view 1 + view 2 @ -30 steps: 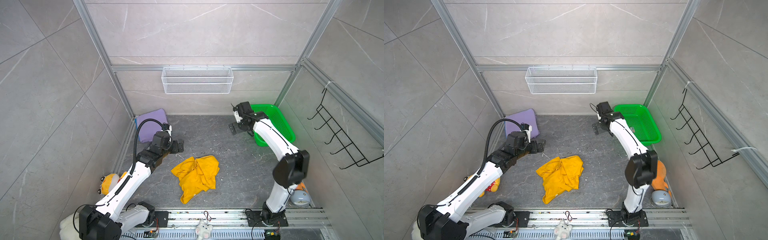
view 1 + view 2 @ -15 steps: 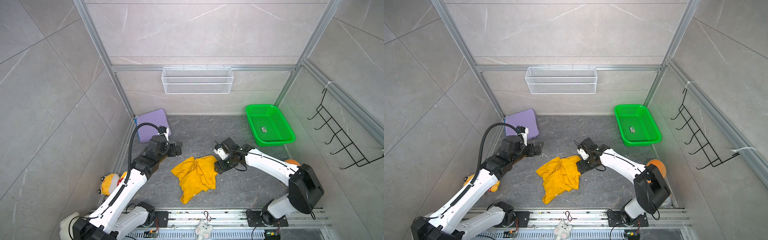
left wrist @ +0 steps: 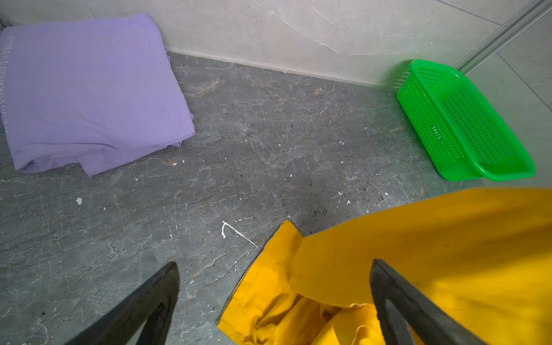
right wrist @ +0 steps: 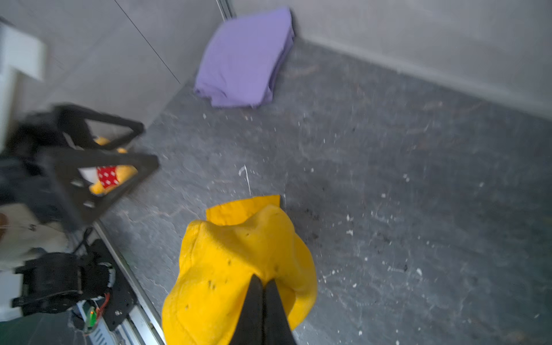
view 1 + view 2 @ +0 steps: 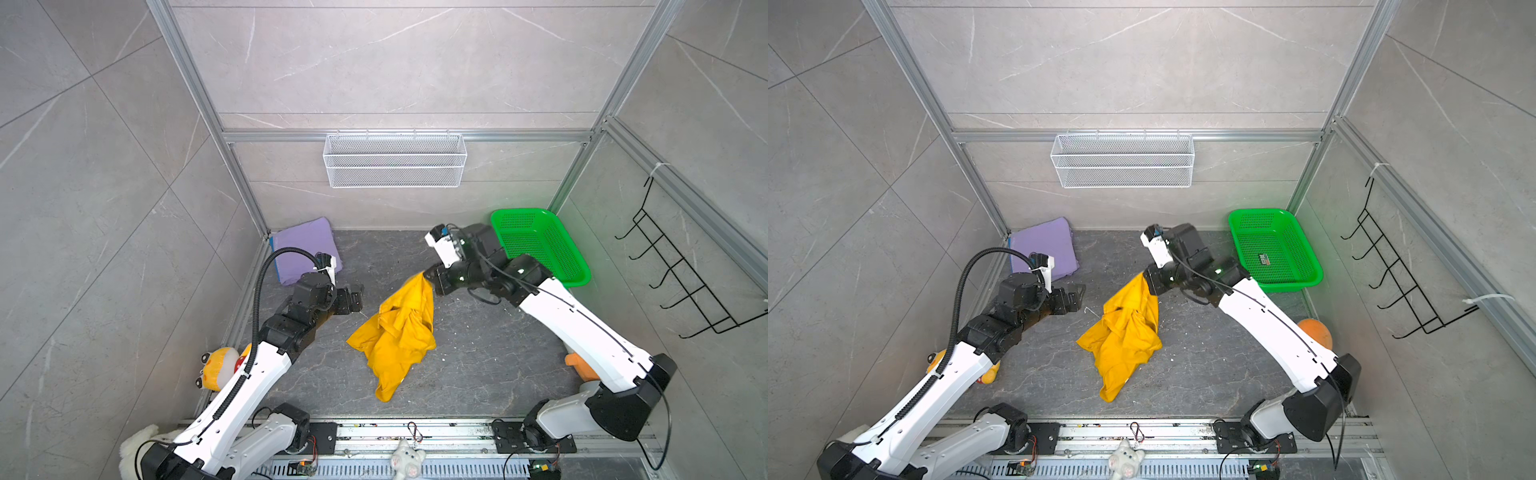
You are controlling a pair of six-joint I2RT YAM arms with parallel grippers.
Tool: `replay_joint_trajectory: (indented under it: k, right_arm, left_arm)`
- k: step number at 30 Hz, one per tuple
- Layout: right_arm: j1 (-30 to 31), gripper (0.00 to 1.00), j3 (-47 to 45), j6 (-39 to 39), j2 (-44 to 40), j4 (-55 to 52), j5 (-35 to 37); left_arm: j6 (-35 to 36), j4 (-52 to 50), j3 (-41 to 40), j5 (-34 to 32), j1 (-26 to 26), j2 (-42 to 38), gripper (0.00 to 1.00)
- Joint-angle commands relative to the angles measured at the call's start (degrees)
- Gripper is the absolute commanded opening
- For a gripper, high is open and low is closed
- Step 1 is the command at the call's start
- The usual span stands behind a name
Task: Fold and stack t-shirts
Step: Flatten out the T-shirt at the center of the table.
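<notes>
My right gripper will rise, then swing over and, still in the air above the bare table near the green basket, release the mustard-yellow t-shirt, because the crumpled t-shirt has room there.
A crumpled mustard-yellow t-shirt (image 5: 399, 336) (image 5: 1125, 336) lies mid-table, its upper corner lifted. My right gripper (image 5: 428, 276) (image 5: 1147, 279) (image 4: 263, 282) is shut on that corner, and the cloth (image 4: 239, 257) hangs from its tips. My left gripper (image 5: 353, 297) (image 5: 1075, 295) (image 3: 274, 268) stands open just left of the shirt (image 3: 418, 254), holding nothing. A folded lavender-purple t-shirt (image 5: 305, 249) (image 5: 1044, 249) (image 3: 86, 92) (image 4: 245, 59) rests in the back left corner. A thin blue edge (image 5: 273, 249) shows beside it.
A green mesh basket (image 5: 540, 245) (image 5: 1275, 249) (image 3: 466, 125) sits at the back right. A white wire shelf (image 5: 395, 160) hangs on the back wall, black hooks (image 5: 681, 274) on the right wall. Plush toys lie at the left wall (image 5: 218, 368) and behind the right arm (image 5: 1316, 332).
My right arm swung from the basket down to the yellow shirt, shut on its corner and lifted it up and back. My left gripper stayed open and shifted slightly.
</notes>
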Motion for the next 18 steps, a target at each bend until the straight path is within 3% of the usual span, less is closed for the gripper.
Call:
replay_joint_trajectory:
  k: [1, 5, 11, 15, 18]
  right_arm:
    - [0.9, 0.00, 9.4, -1.9, -0.1, -3.3, -4.0]
    - [3.4, 0.00, 23.8, -2.4, 4.5, -4.5, -5.2]
    - [7.1, 0.00, 39.3, -1.7, 12.1, -4.5, -6.5]
    - [7.7, 0.00, 56.8, -2.2, 20.2, -10.4, -4.7]
    - [7.5, 0.00, 61.7, -2.8, 23.0, -13.3, -2.3]
  left_arm:
    - [-1.6, -0.5, 1.5, -1.1, 0.1, -2.4, 1.00]
    - [-6.8, -3.3, 4.7, 0.2, 5.1, -2.4, 1.00]
    - [-6.2, -1.2, 4.9, 4.7, 11.4, -4.9, 1.00]
    - [-2.7, 5.4, 2.9, 19.4, 12.8, -6.4, 1.00]
    - [-2.4, 10.3, 0.5, 31.0, 12.7, -6.2, 1.00]
